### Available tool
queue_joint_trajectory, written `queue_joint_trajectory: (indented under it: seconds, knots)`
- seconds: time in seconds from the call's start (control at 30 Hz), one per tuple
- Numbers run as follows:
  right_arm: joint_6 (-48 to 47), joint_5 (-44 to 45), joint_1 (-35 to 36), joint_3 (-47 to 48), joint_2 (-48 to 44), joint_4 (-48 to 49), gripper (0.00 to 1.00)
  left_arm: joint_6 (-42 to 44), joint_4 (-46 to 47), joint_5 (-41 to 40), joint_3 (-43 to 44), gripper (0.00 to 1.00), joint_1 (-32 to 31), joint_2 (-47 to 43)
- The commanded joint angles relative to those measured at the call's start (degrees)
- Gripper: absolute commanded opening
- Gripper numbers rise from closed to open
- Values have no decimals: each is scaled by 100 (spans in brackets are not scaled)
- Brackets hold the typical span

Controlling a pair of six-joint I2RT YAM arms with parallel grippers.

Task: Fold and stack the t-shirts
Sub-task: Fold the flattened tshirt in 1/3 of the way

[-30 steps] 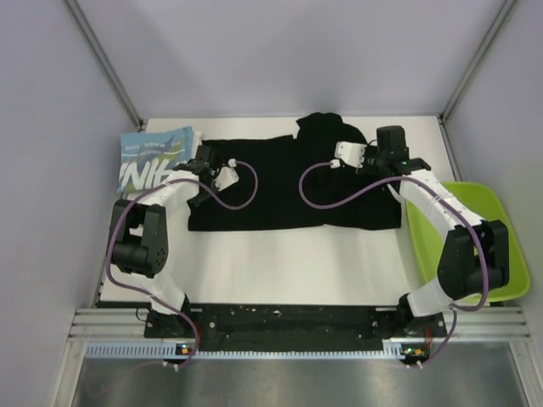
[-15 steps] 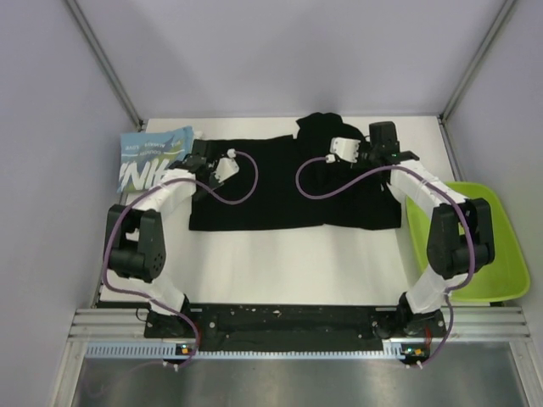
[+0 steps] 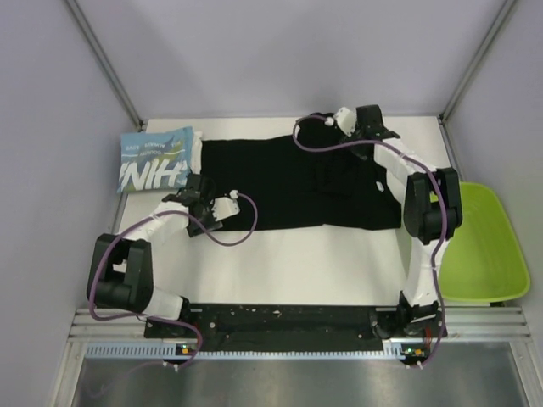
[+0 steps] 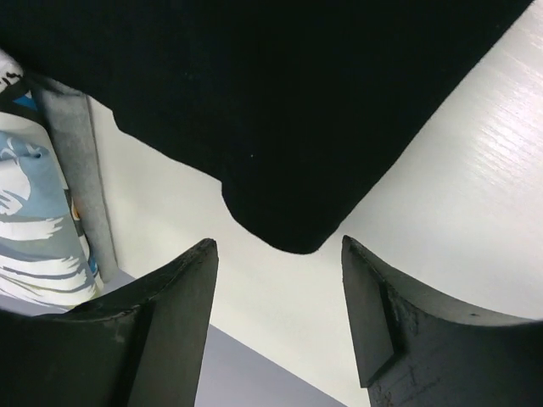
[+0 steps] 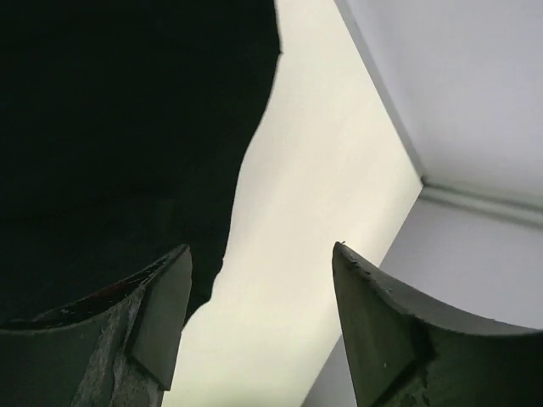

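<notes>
The black shirt's rounded corner is below my left gripper, between its open fingers in the wrist view, so I will lower the gripper onto it next and close there.
The black t-shirt lies mostly flat across the middle of the table, roughly rectangular. The light blue t-shirt with white lettering lies folded at the back left, beside it. My left gripper hovers at the black shirt's left edge, open and holding nothing. In the left wrist view its gripper frames bare table, with a rounded corner of the black shirt just beyond and the blue shirt at left. My right gripper is open at the shirt's back right corner. In the right wrist view, that gripper is over white table beside black cloth.
A lime-green tray sits at the right edge of the table. Lilac walls close in the back and both sides. The purple cables of both arms loop over the black shirt. White table shows between the shirt and the arm bases.
Both grippers went from shut to open and let go of the black shirt. The right arm moved back toward the wall, the left drew nearer. A raised bunch of cloth is still there at the shirt's back right.
</notes>
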Motion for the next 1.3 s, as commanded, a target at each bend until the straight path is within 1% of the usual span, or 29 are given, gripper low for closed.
queue_joint_trajectory:
  seconds: [0.0,0.03,0.07,0.1,0.17,0.2,0.23,0.27,0.33,0.37,0.4,0.6,0.7,0.8,0.87,0.93,1.07,1.17,1.2,1.27]
  knots:
    - [3038,217,-74,890,-577,-1042,66,444,738,80,-97,65,17,29]
    - [3584,-55,-65,751,-858,-1193,66,480,835,98,-132,65,17,73]
    - [4260,-502,-73,479,-1165,-1247,65,515,975,98,-158,66,17,143]
    - [4701,-1020,-65,146,-1377,-1256,64,532,1089,72,-184,66,17,205]
    - [5519,-1812,-56,-373,-1659,-1265,56,524,1275,10,-185,64,17,415]
    - [5819,-2051,-47,-576,-1704,-1300,52,524,1310,-25,-159,61,17,512]
    - [6066,-2088,-47,-822,-1695,-1343,47,498,1302,-60,-124,58,17,635]
    - [6260,-2149,-47,-1007,-1687,-1344,45,463,1267,-95,-88,49,17,732]
    - [6384,-2238,-21,-1271,-1608,-1352,42,392,1258,-157,-79,20,17,846]
    - [6385,-2238,-3,-1385,-1573,-1344,42,366,1249,-157,-105,9,17,829]
    - [6376,-2238,14,-1448,-1494,-1344,42,348,1223,-122,-140,0,17,786]
    - [6481,-2168,50,-1501,-1134,-1326,45,243,1319,71,-396,0,17,364]
    - [6551,-1913,49,-1483,-931,-1291,46,181,1258,80,-370,0,17,302]
    - [6560,-1983,58,-1413,-746,-1230,45,155,1187,107,-352,0,17,267]
    - [6595,-1931,50,-1413,-711,-1160,43,163,1179,115,-352,0,17,240]
    - [6631,-1878,58,-1404,-693,-1124,36,164,1170,115,-361,0,17,232]
    - [6587,-1895,58,-1334,-579,-1098,33,137,1170,89,-343,0,17,275]
    - [6569,-1799,49,-1308,-579,-1106,25,119,1161,71,-343,0,17,276]
    - [6552,-1772,49,-1273,-588,-1107,25,128,1152,80,-343,0,17,276]
    - [6499,-1815,41,-1185,-579,-1115,29,137,1161,63,-343,0,17,276]
